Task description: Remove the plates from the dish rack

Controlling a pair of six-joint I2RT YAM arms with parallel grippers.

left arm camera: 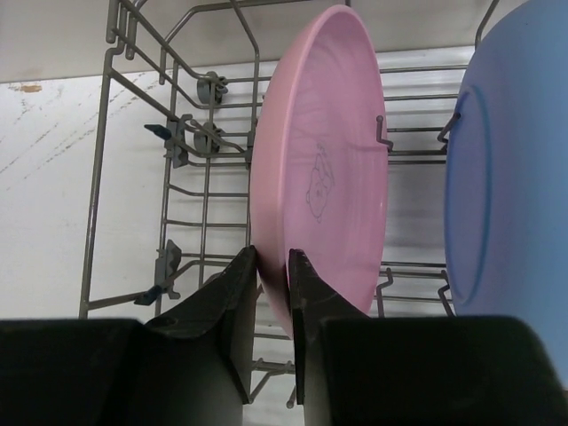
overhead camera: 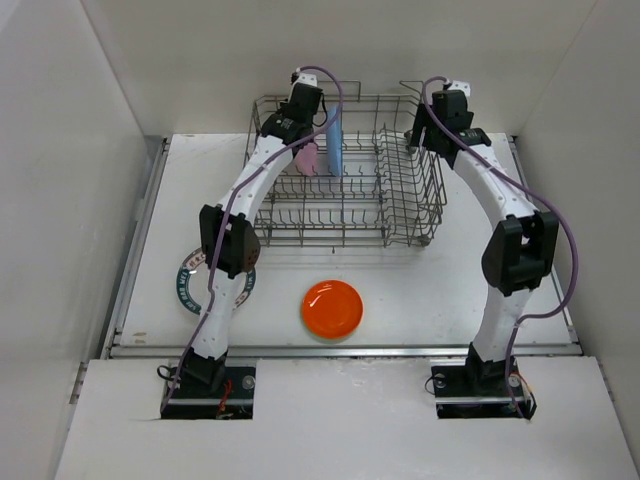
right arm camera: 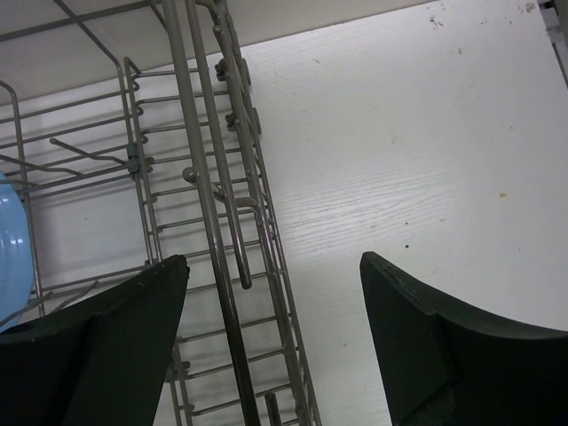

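Note:
Bare tabletop lies below my left gripper, to its left in the top view, so my left gripper needs to lift over the rack's side, go down and let go of the pink plate.
The grey wire dish rack [overhead camera: 400, 215] stands at the back of the table. A pink plate [left arm camera: 324, 169] and a blue plate [left arm camera: 510, 195] stand upright in it; both show in the top view, the pink plate [overhead camera: 307, 158] left of the blue plate [overhead camera: 335, 140]. My left gripper [left arm camera: 273, 259] is shut on the pink plate's rim. My right gripper [right arm camera: 275, 266] is open and empty, its jaws astride the rack's right wall [right arm camera: 217, 222]. An orange plate [overhead camera: 332, 308] and a white plate with a dark teal lettered rim [overhead camera: 187, 287] lie flat on the table in front of the rack.
White walls close in the table on the left, back and right. The left arm's elbow [overhead camera: 228, 240] hangs over the teal-rimmed plate. A raised table edge [overhead camera: 340, 350] runs along the near side.

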